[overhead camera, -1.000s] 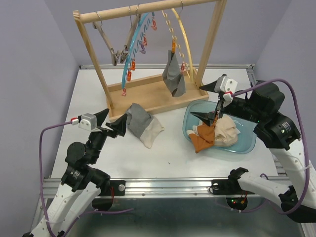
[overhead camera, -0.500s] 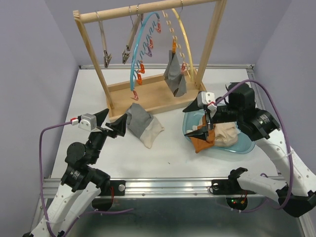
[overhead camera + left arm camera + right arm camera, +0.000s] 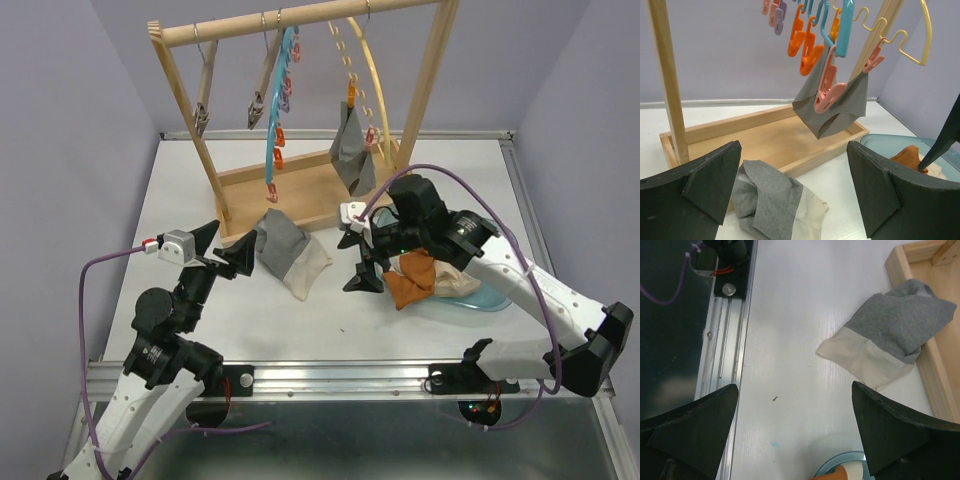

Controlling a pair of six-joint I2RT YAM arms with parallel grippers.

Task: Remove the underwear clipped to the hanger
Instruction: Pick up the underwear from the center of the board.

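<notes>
I should next move my right gripper to the left in the top view and down onto the beige end of the loose garment (image 3: 307,268), because the garment is still outside the tub (image 3: 495,298).
One grey underwear (image 3: 352,150) (image 3: 832,107) hangs from pegs on the yellow hanger (image 3: 372,75). A grey-and-beige underwear (image 3: 290,252) (image 3: 771,205) (image 3: 895,335) lies loose on the table by the rack's base. Orange-brown underwear (image 3: 410,285) and beige underwear (image 3: 455,275) lie in the blue tub (image 3: 495,298). My left gripper (image 3: 225,250) (image 3: 792,170) is open, just left of the loose garment and facing it. My right gripper (image 3: 358,258) (image 3: 795,390) is open and empty, high over the table between the tub and the loose garment.
The wooden rack (image 3: 300,20) stands at the back on a tray-like base (image 3: 300,190). It also carries a blue hanger (image 3: 280,100) with orange pegs and two wooden clip hangers (image 3: 205,95). The table's metal front rail (image 3: 725,340) lies well clear of the right gripper.
My right arm has swung left out of the tub to the table beside it, fingers still open. The blue hanger and wooden clip hangers are swinging. The left arm has not moved.
</notes>
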